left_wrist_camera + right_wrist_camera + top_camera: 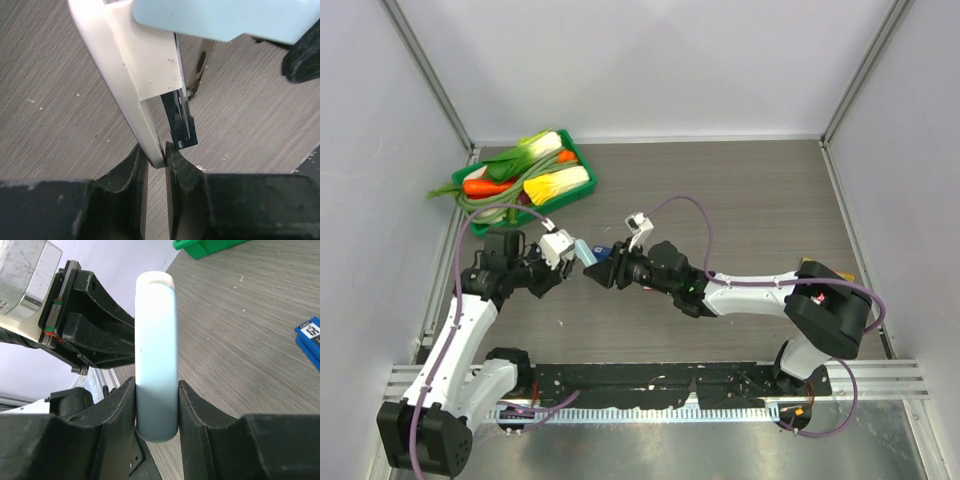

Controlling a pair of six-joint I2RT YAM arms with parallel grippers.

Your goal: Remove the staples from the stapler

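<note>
My right gripper will next lower the stapler [583,249] onto the bare tabletop, below and to the left in the top view, and release it.
The stapler [583,249] is held in the air between both grippers, hinged open. My left gripper [567,262] is shut on the thin end of its white base [135,65], as the left wrist view [157,155] shows. A black staple channel [181,120] hangs beside the base. My right gripper [596,268] is shut on the pale blue top [156,350], clamping it on both sides in the right wrist view [156,405]. The blue top also shows in the left wrist view [225,17]. The left arm's black fingers [100,335] stand behind the stapler.
A green tray [578,152] of toy vegetables stands at the back left. A small blue box [310,335] lies on the table near the right gripper. A metal rail [660,385] runs along the near edge. Walls close in on three sides.
</note>
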